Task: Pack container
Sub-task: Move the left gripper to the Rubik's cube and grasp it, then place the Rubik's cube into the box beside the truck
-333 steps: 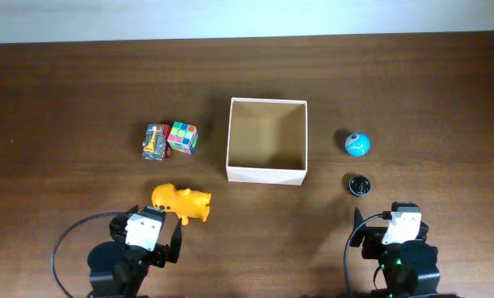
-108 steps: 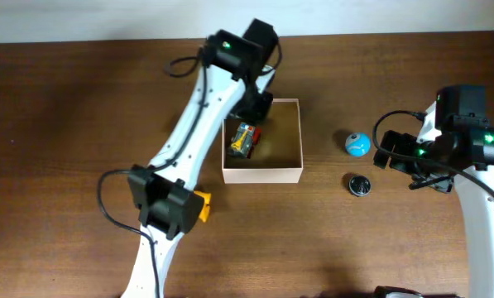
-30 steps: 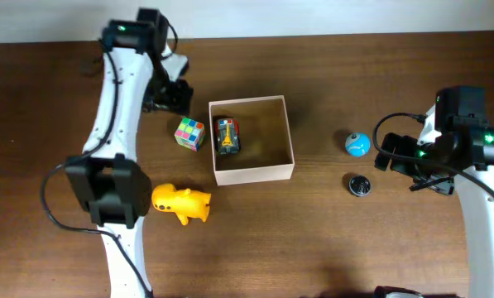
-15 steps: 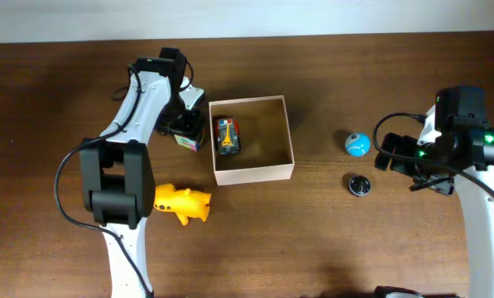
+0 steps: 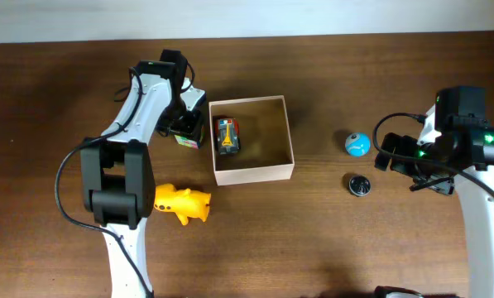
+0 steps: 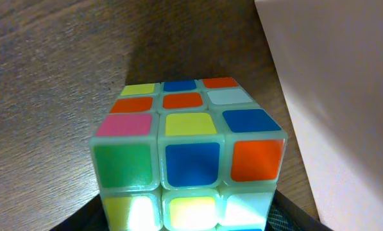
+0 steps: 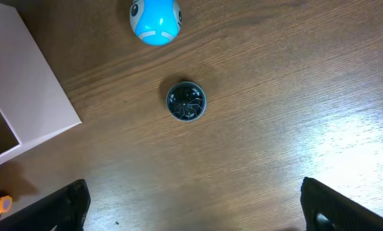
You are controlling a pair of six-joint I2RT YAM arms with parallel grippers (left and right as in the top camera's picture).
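The robot's left gripper is going to move up over the box's white side, past the toy car [image 5: 227, 135], then down to release the cube in the box's far corner [image 5: 268, 118], because that corner is empty.
The container [image 5: 255, 175] is a white-walled box, tan inside, with a small colourful toy car [image 5: 227, 135] lying in its left half. Just left of it a Rubik's cube [image 5: 189, 141] rests on the table. My left gripper [image 5: 185, 131] is down over the cube. In the left wrist view the cube [image 6: 188, 157] fills the frame, a dark finger [image 6: 82, 221] pressed against each lower side. My right gripper [image 7: 194, 205] hovers wide open and empty, right of the box.
A blue ball [image 5: 357, 144] and a small black round disc [image 5: 360, 185] lie right of the box, ahead of the right gripper [image 5: 402, 168]. A yellow animal toy [image 5: 182, 203] lies near the box's front left corner, beside the left arm.
The left gripper came down onto the cube and its fingers drew in against the cube's sides. The right arm has stayed still for the last few seconds.
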